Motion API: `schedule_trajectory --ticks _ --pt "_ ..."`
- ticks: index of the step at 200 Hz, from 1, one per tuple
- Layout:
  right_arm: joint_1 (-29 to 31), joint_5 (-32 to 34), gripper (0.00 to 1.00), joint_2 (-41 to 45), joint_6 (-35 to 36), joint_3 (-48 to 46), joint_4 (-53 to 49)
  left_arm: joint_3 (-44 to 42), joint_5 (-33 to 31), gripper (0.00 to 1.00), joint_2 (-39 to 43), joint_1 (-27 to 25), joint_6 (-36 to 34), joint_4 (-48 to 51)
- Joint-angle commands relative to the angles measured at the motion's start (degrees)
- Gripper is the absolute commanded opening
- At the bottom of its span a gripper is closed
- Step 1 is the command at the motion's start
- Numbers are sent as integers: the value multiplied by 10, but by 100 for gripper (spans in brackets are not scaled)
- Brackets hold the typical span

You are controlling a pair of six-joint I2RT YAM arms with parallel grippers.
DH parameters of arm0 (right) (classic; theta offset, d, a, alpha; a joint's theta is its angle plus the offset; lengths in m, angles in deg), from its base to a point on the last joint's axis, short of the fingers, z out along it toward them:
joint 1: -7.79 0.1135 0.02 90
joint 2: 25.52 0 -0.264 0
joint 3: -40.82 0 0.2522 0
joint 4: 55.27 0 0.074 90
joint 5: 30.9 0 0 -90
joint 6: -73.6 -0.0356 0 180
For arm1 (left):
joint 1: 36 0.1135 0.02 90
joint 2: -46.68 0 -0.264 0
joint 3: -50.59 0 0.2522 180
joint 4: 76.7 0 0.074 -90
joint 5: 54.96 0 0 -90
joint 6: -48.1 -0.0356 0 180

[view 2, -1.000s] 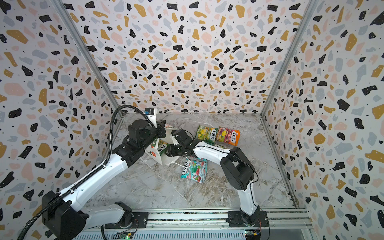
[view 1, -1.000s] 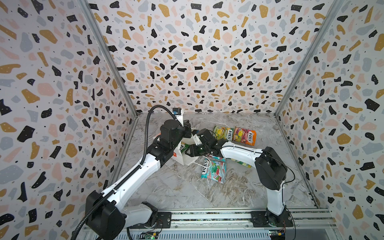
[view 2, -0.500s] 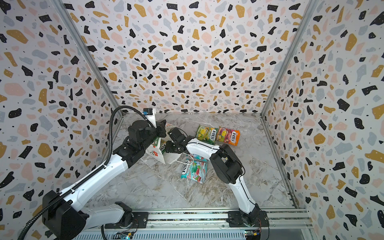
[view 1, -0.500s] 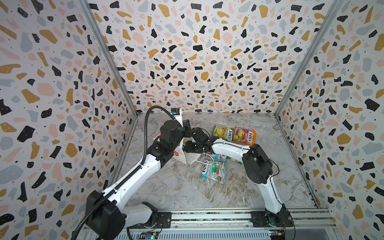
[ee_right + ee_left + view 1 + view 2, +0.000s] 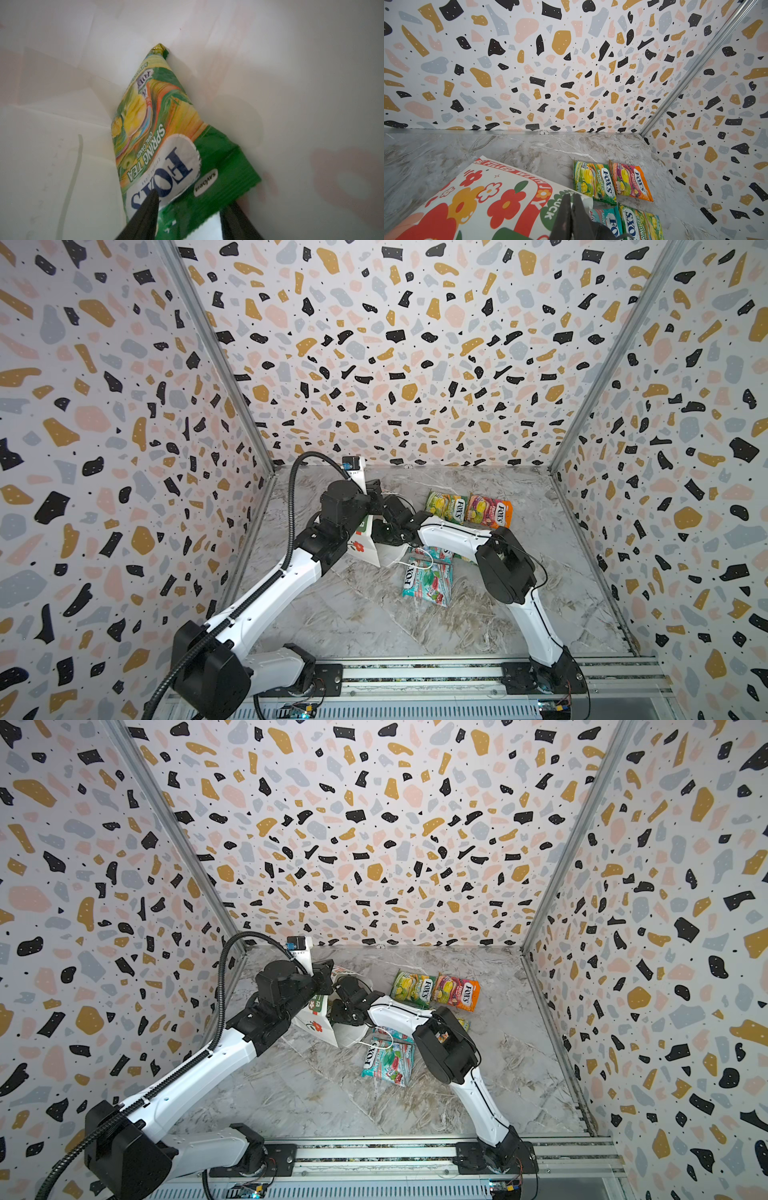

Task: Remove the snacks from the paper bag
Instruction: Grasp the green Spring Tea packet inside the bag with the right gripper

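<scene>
My right gripper stays inside the bag next and closes its fingers across the sealed green edge of the packet [image 5: 194,218]. That edge already lies between its parted fingers.
The white paper bag [image 5: 371,554] [image 5: 320,1026] lies tilted on its side at the back left of the floor, its flower print [image 5: 488,197] facing up. My left gripper [image 5: 570,197] is shut on the bag's mouth edge. My right gripper [image 5: 191,207] is inside the bag, jaws apart. The sealed end of a green-yellow snack packet [image 5: 158,128] lies between its fingers. Outside the bag lie a green-yellow packet [image 5: 446,506], an orange one [image 5: 488,510] and a teal-red one [image 5: 428,580]. Another green-yellow packet [image 5: 639,224] lies partly under my right arm.
Patterned walls close in the marble floor [image 5: 374,626] on three sides. A metal rail [image 5: 415,676] runs along the front edge. A white cord handle [image 5: 415,562] of the bag rests on the teal-red packet.
My right arm has pushed leftward, deeper into the bag's mouth, and its elbow has swung left. The left arm and the bag have barely moved.
</scene>
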Motion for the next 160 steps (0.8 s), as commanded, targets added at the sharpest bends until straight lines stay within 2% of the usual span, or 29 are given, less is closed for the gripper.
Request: schedule_trajectory --ticks 1,39,64,84,109,135,160 --pt "-12 14 46 -8 -31 16 8 -4 6 0 12 -1 7 -47" --pt "-13 6 30 -4 -29 3 45 -3 4 0 8 -1 3 -45" --pt "-12 9 11 5 -21 -8 55 -3 -3 0 9 -1 -3 -43" --pt "-12 4 0 26 -9 -34 86 -3 -16 0 10 -1 -9 -39" --pt "-11 -2 0 60 17 -66 118 -1 -52 0 8 -1 -15 -26" --pt "-9 -16 0 87 54 -73 111 5 -107 0 6 -1 -21 -7" --pt "-10 -40 0 107 85 -74 97 3 -130 0 8 -1 -23 -4"
